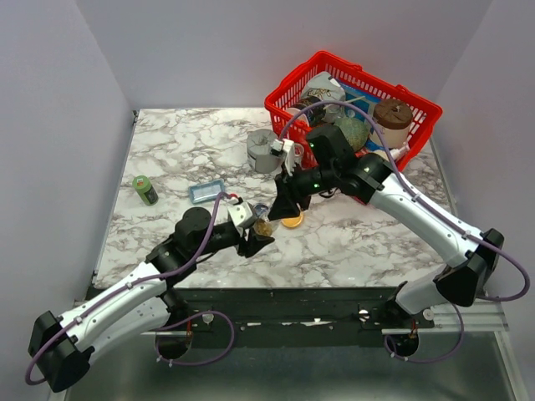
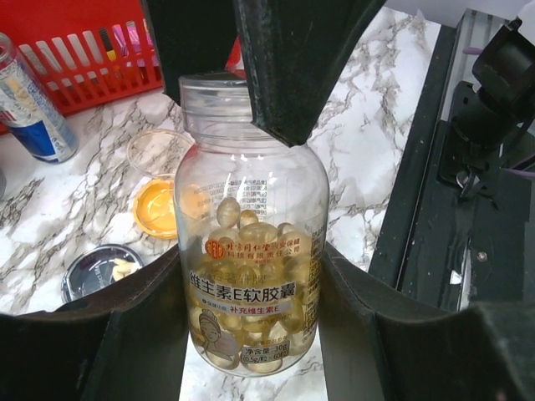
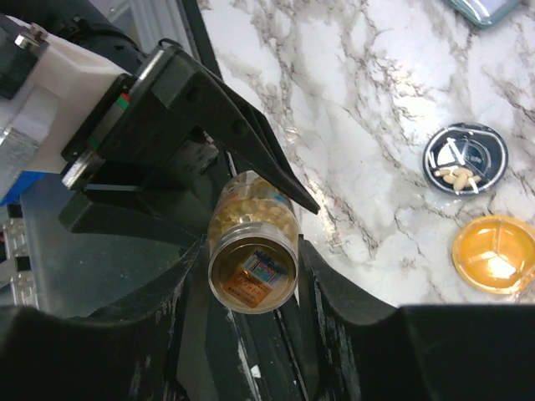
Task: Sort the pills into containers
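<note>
My right gripper's cap from the bottle will go right in the top view and down, for release on the empty marble (image 1: 321, 237) beside the orange dish.
A clear pill bottle (image 2: 251, 251) of yellow softgels with a Chinese label is held between both grippers well above the table. My left gripper (image 2: 251, 322) is shut on its body. My right gripper (image 3: 252, 276) is closed around its neck from above, fingers touching both sides; I cannot tell if a cap is on. In the top view the bottle (image 1: 264, 225) sits between the left gripper (image 1: 256, 240) and the right gripper (image 1: 280, 209). The orange dish (image 3: 495, 253) looks empty. The silvery dish (image 3: 465, 159) with a dark inside holds a few pale pills.
A red plastic basket (image 1: 359, 92) of items stands at the back right, a grey squat cylinder (image 1: 263, 150) before it. A small green can (image 1: 145, 190) and a blue-rimmed flat box (image 1: 206, 192) lie at the left. A clear round lid (image 2: 159, 150) lies beyond the orange dish.
</note>
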### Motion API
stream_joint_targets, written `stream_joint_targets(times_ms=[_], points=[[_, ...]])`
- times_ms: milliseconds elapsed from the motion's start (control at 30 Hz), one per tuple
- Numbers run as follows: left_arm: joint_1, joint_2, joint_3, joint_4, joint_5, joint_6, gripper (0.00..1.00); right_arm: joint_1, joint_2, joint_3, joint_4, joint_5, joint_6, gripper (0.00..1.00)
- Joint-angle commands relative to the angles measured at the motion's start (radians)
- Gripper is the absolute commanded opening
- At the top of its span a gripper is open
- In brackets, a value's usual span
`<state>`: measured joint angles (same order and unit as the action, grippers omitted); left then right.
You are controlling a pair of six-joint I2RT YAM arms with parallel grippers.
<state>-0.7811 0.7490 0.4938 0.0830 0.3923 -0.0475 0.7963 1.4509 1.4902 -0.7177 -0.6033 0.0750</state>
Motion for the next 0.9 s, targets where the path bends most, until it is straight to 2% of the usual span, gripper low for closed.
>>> stream_joint_targets(times_ms=[0, 33, 67, 133, 167, 267, 367, 600, 767, 867], points=[[-0.006, -0.023, 0.029, -0.026, 0.014, 0.104, 0.00, 0.011, 0.064, 0.123, -0.116, -0.280, -0.300, 0.09], [-0.006, -0.028, 0.029, -0.035, 0.025, 0.121, 0.00, 0.012, 0.081, 0.187, -0.225, -0.374, -0.399, 0.08], [-0.006, -0.034, 0.028, -0.049, 0.037, 0.135, 0.00, 0.014, 0.116, 0.214, -0.274, -0.412, -0.567, 0.08], [-0.006, -0.049, 0.023, -0.064, 0.077, 0.179, 0.00, 0.018, 0.147, 0.263, -0.423, -0.459, -0.750, 0.11], [-0.006, -0.054, 0.023, -0.071, 0.088, 0.190, 0.00, 0.020, 0.154, 0.280, -0.449, -0.473, -0.922, 0.12], [-0.006, -0.069, 0.022, -0.081, 0.112, 0.208, 0.00, 0.020, 0.128, 0.221, -0.407, -0.461, -1.071, 0.12], [-0.006, -0.086, 0.011, -0.106, 0.105, 0.210, 0.00, 0.020, 0.091, 0.191, -0.296, -0.415, -1.042, 0.10], [-0.006, -0.123, -0.021, -0.088, 0.088, 0.199, 0.00, -0.014, 0.091, 0.223, -0.275, -0.371, -0.925, 0.09], [-0.006, -0.137, -0.024, -0.092, 0.071, 0.195, 0.00, -0.113, 0.053, 0.147, -0.152, -0.378, -0.708, 0.08], [-0.006, -0.148, -0.023, -0.095, 0.057, 0.173, 0.00, -0.175, 0.010, 0.046, -0.056, -0.327, -0.577, 0.06]])
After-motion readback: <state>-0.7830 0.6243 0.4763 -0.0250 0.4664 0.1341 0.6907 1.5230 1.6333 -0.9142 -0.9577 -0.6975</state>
